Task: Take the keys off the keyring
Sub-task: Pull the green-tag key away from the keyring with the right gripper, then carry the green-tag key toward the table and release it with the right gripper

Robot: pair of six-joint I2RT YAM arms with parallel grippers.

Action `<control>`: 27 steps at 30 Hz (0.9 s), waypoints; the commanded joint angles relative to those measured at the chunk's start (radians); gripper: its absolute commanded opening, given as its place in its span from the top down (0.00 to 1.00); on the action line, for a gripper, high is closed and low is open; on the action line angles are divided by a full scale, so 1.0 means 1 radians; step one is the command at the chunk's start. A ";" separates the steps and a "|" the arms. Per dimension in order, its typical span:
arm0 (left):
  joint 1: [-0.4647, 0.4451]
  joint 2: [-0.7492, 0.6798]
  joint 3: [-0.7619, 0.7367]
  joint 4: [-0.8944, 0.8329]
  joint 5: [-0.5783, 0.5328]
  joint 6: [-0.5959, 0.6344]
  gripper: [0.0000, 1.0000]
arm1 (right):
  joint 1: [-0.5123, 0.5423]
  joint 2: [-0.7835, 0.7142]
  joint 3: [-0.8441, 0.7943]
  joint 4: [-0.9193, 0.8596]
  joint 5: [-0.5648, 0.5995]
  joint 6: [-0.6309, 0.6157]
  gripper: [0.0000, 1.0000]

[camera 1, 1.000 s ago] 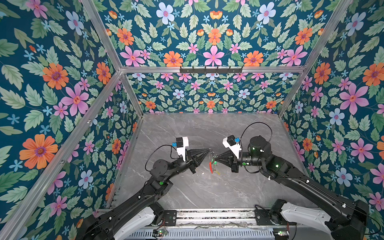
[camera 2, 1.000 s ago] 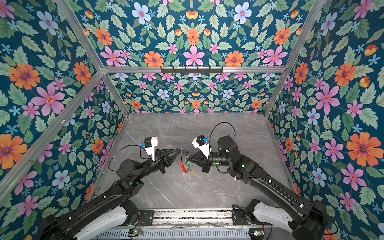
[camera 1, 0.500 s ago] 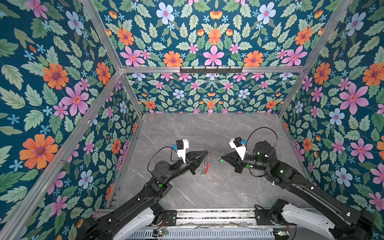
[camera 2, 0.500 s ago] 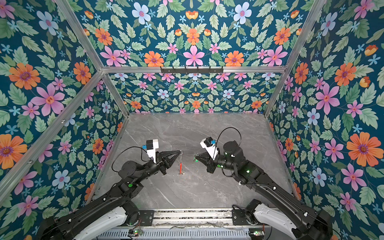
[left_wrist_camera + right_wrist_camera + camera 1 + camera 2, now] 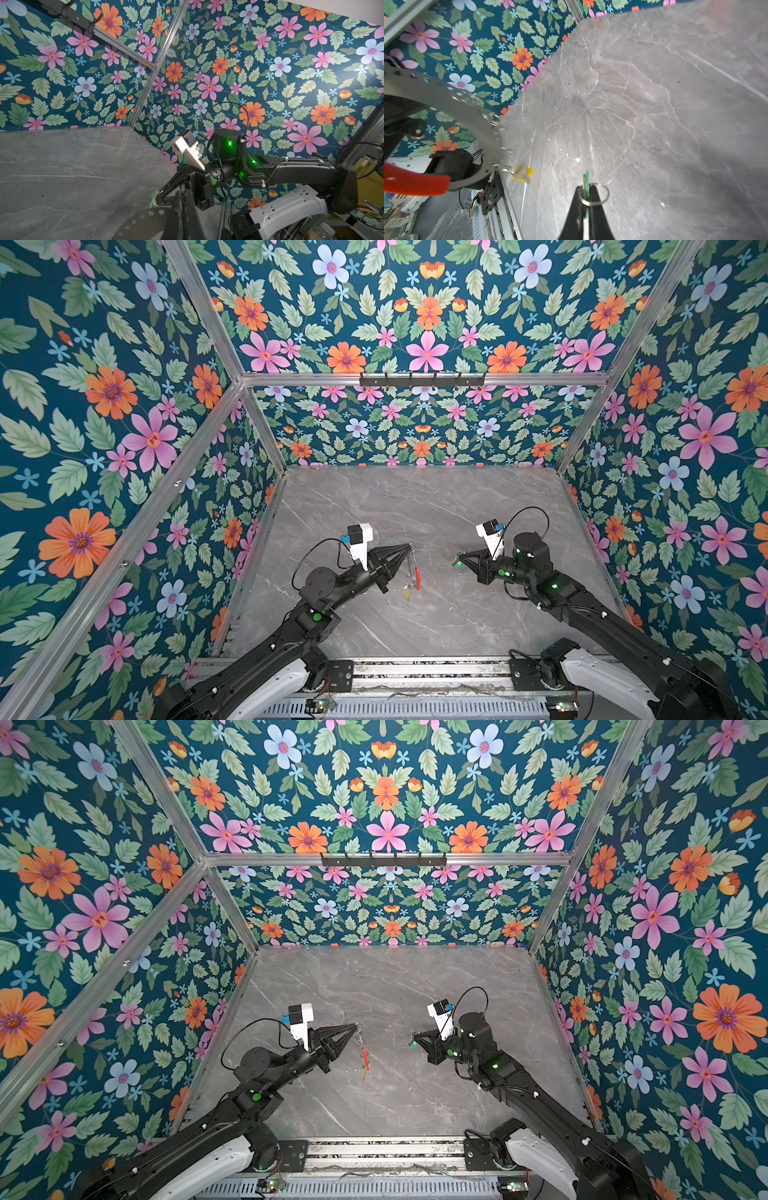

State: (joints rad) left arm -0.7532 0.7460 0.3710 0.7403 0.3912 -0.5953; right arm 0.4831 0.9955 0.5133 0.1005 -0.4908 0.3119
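Observation:
The green-tagged key (image 5: 586, 176) goes down with my right gripper toward the bare marble tabletop beneath it next for release, since the key is already off the keyring.
The keyring (image 5: 415, 568) hangs edge-on above the table from my left gripper (image 5: 410, 547), which is shut on its top rim; in a top view its red arc (image 5: 365, 1058) faces the middle. A key with a yellow tag (image 5: 408, 594) dangles from the hoop's lowest point. In the right wrist view the keyring (image 5: 467, 104) is a grey perforated arc with the yellow-tagged key (image 5: 523, 173) below it. My right gripper (image 5: 459, 561) stands apart to the right, shut on the green-tagged key (image 5: 586, 176), which carries a small split ring (image 5: 600, 199). In the left wrist view the green tag (image 5: 153, 196) shows at the right gripper's tip.
The grey marble table (image 5: 415, 506) lies under both grippers. Floral walls close it in on three sides, and a metal rail (image 5: 415, 672) runs along the front edge. A black hook bar (image 5: 419, 379) hangs on the back wall.
My right gripper has pulled away to the right with the green-tagged key, now off the keyring. The left gripper still holds the hoop, which hangs with the yellow-tagged key.

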 commanded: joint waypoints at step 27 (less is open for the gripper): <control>0.001 -0.027 -0.016 0.001 -0.030 0.010 1.00 | 0.000 0.565 -0.034 0.203 0.239 0.196 0.78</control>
State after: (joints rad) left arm -0.7532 0.7219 0.3557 0.7364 0.3668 -0.5953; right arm 0.4835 1.5494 0.4797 0.4206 -0.3462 0.5026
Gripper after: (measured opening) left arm 0.051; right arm 0.161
